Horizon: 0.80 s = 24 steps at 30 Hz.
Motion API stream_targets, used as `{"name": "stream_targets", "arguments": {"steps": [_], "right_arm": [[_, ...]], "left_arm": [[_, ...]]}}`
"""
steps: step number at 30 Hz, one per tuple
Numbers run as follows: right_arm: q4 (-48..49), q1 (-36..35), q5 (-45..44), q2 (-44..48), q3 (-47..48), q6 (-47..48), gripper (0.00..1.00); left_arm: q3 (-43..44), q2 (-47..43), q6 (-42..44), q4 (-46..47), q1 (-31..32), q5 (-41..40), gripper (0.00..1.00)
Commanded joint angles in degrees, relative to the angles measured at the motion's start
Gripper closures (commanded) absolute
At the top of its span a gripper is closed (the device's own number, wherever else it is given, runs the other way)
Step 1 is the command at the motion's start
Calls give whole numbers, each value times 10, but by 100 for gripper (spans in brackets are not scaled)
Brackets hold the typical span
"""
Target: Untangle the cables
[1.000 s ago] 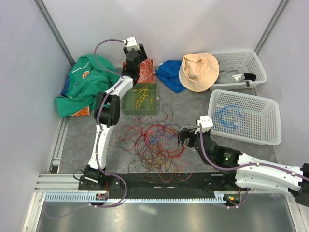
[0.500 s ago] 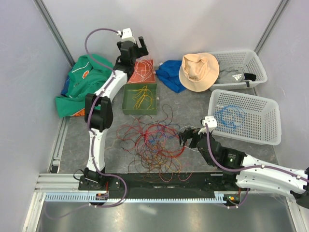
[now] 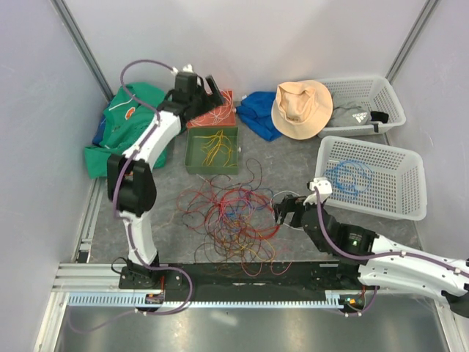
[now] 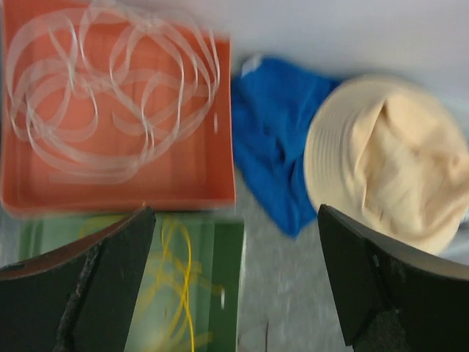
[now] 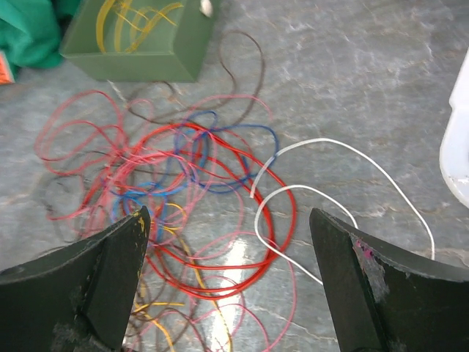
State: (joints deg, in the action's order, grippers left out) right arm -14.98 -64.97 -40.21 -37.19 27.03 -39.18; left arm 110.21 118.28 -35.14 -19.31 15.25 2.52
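My right gripper will go down next onto the red cable's outer bend [image 3: 276, 226] [image 5: 272, 248] where the white cable crosses, because that crossing is at the edge of the tangle, clear of the blue loops.
The cables [image 3: 233, 224] lie in a loose tangle of red, pink, blue, yellow and brown loops on the grey table, in front of both arms. In the right wrist view the tangle [image 5: 183, 191] spreads below my right gripper [image 5: 227, 286], which hangs open above it with nothing between its fingers. A white cable [image 5: 331, 192] curls off to the right of the red loops. High at the back, my left gripper [image 3: 211, 85] is open and empty over the orange tray [image 4: 117, 199] of white cables. The green tray [image 4: 227, 279] of yellow cables sits just in front.
A green garment [image 3: 121, 132] lies back left. A blue cloth [image 3: 258, 111] and a tan hat [image 3: 302, 108] lie at the back. Two white baskets stand on the right: the near one [image 3: 396, 202] holds a blue cable coil, the far one [image 3: 359, 84] a grey garment.
My left gripper has opened and its arm has swung left and toward the front. The right gripper has crept slightly to the right, still open beside the tangle.
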Motion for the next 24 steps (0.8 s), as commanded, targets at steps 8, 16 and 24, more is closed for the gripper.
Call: {"name": "stream_targets", "arguments": {"steps": [8,16,24], "right_arm": [[13,4,2,-176,9,-65,22],[82,3,34,-235,-36,-59,43],[106,3,12,-330,-22,-46,46]], "left_arm": [[-449,-368,-80,144,266,-161,0],[-595,-488,-125,165,373,-227,0],[-706,-602,-175,162,392,-219,0]]}}
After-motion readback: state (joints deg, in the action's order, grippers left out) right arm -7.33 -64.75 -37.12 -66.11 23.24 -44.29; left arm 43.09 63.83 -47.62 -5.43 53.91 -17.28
